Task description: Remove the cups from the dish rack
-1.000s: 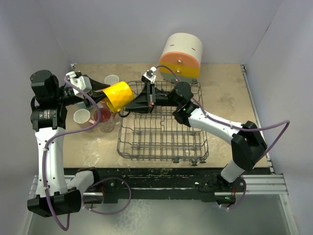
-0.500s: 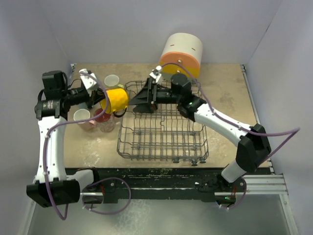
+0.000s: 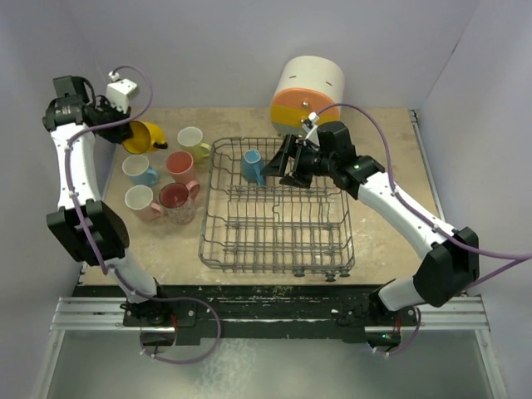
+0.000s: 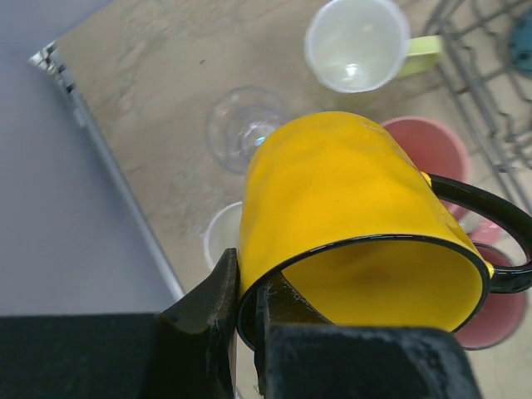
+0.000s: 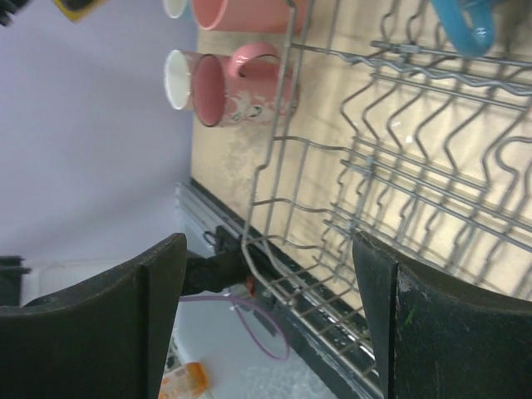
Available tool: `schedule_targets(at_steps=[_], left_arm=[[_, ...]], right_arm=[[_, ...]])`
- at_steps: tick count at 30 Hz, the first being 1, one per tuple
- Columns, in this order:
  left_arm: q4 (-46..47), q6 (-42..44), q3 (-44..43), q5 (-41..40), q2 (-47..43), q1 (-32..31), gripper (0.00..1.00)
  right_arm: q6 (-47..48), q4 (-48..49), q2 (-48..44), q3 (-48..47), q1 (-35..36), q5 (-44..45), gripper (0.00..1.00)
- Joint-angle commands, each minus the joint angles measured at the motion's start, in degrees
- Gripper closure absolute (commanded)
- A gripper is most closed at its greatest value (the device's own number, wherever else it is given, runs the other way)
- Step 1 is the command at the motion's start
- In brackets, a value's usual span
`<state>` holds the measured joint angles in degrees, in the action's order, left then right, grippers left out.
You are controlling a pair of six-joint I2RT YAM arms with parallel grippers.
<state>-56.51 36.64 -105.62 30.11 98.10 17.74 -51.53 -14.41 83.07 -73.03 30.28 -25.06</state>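
My left gripper next needs to come back past the red cup, lower the yellow mug (image 3: 144, 137) onto the empty near tabletop beside the rack and release it, since that spot is free.
The grey wire dish rack (image 3: 274, 259) stands mid-table, with one blue cup (image 3: 252, 165) at its back left. My right gripper (image 3: 280, 166) hovers open just right of that cup, nothing between its fingers (image 5: 158, 320); the rack's wires (image 5: 399, 191) and the blue cup's handle (image 5: 467, 25) show beyond them. My left gripper (image 3: 126, 131) is at the far left back, shut on the rim of a yellow mug (image 3: 144, 137) with a black handle. In the left wrist view the yellow mug (image 4: 349, 191) is tilted above a clear glass (image 4: 248, 129), with the left gripper (image 4: 247, 299) pinching its wall.
Cups stand left of the rack: a lime one (image 3: 193, 141), a blue one (image 3: 138, 170), a pink one (image 3: 179, 165), a red one (image 3: 174, 198) and a white-rimmed one (image 3: 140, 200). A big cream-and-orange cylinder (image 3: 307, 93) stands behind the rack. Walls close in at the left and back.
My left arm has carried the yellow mug from the rack's left edge to the far left back. My right gripper opened, let go of the mug and drew back to the right.
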Motion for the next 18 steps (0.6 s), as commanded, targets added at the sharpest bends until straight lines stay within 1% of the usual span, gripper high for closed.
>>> schedule_targets(at_steps=[1, 4, 7, 11, 13, 15, 18], left_arm=[[-4.3, -1.4, -7.7, -0.8, 2.4, 2.4, 1.0], [-5.0, 2.9, -5.1, -2.3, 0.4, 3.4, 1.0], [-8.2, 10.3, -1.9, -1.5, -2.9, 5.2, 1.0], [-17.8, 23.8, 2.7, 1.8, -7.8, 5.6, 1.0], [-22.0, 29.1, 6.0, 3.2, -10.4, 5.5, 1.0], [-24.3, 32.3, 9.5, 2.7, -12.0, 4.2, 1.0], [-28.0, 34.5, 14.6, -1.2, -12.9, -0.9, 1.0]], right_arm=[[5.9, -5.3, -1.0, -1.3, 0.1, 5.5, 0.18], [7.9, -8.0, -0.1, -2.6, 0.1, 8.5, 0.18], [9.4, -9.2, 0.8, -2.9, 0.1, 10.3, 0.18], [10.4, -9.6, 2.2, -2.6, 0.1, 12.3, 0.19], [10.8, -9.6, 3.2, -2.8, 0.1, 12.7, 0.2], [11.2, -9.9, 4.3, -3.5, 0.1, 13.4, 0.2], [12.0, -10.5, 5.9, -4.7, 0.1, 14.6, 0.2]])
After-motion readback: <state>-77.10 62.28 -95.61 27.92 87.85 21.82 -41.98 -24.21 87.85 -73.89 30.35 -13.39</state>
